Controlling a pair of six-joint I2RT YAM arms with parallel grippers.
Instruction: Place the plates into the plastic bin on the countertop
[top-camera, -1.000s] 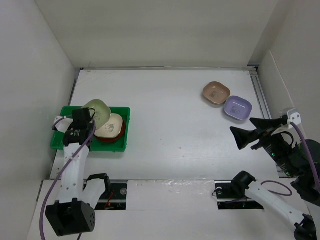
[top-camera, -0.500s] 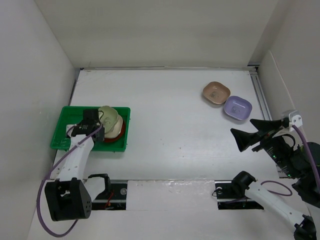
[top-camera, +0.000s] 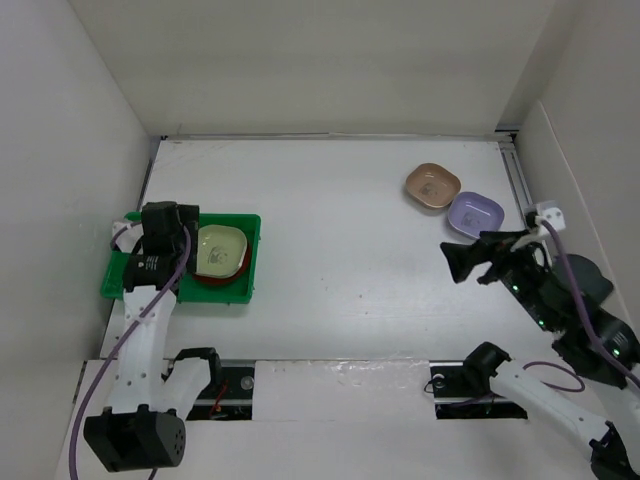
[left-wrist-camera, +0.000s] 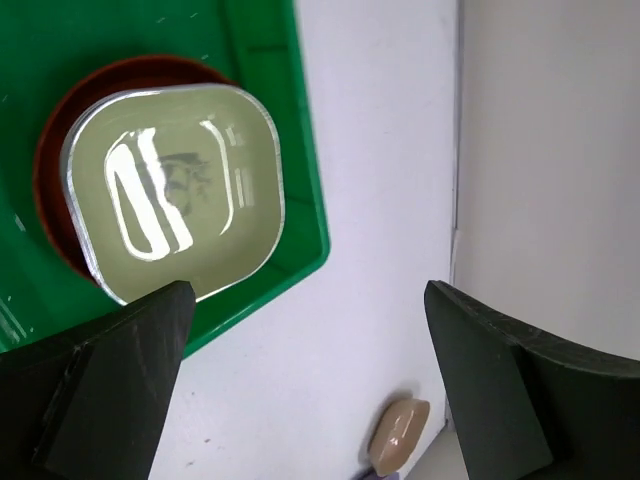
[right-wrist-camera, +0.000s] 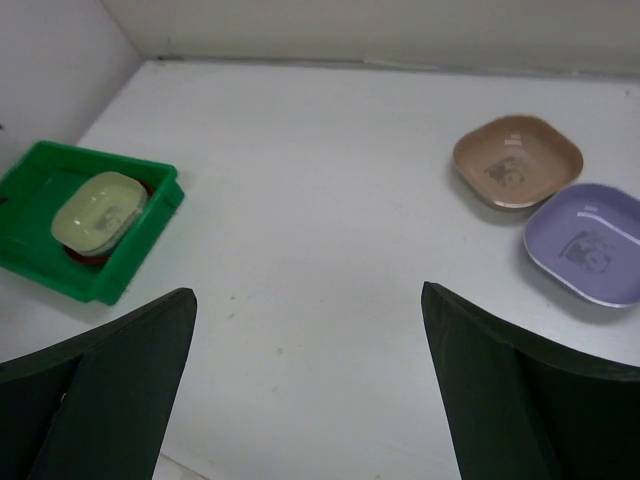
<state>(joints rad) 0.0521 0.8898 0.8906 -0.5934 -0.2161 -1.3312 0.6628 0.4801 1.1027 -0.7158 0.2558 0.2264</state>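
The tan-pink plate (top-camera: 432, 186) crowds the lavender plate's far side, so my right gripper next moves outward, tilts down and lowers over the lavender plate's rim by the bar (top-camera: 499, 225).
The green plastic bin (top-camera: 254, 262) sits at the left of the white countertop (top-camera: 340, 240). In it an olive green plate (top-camera: 221, 249) lies flat on a cream plate, which sits on a red-brown one. My left gripper (top-camera: 172, 232) hovers over the bin's left half, open and empty; in the left wrist view its fingers frame the bin's corner (left-wrist-camera: 308, 295). A tan-pink plate (top-camera: 432, 186) and a lavender plate (top-camera: 474, 216) rest at the far right. My right gripper (top-camera: 468, 257) is open above the countertop, just short of the lavender plate, and holds nothing (right-wrist-camera: 307, 295).
White walls enclose the countertop on the left, back and right. A metal rail (top-camera: 520, 180) runs along the right edge behind the two plates. A taped strip (top-camera: 340, 375) borders the near edge between the arm bases.
My left gripper opened and let go of the olive green plate, which now lies flat on the stack in the bin. The right arm shifted left and forward toward the two loose plates.
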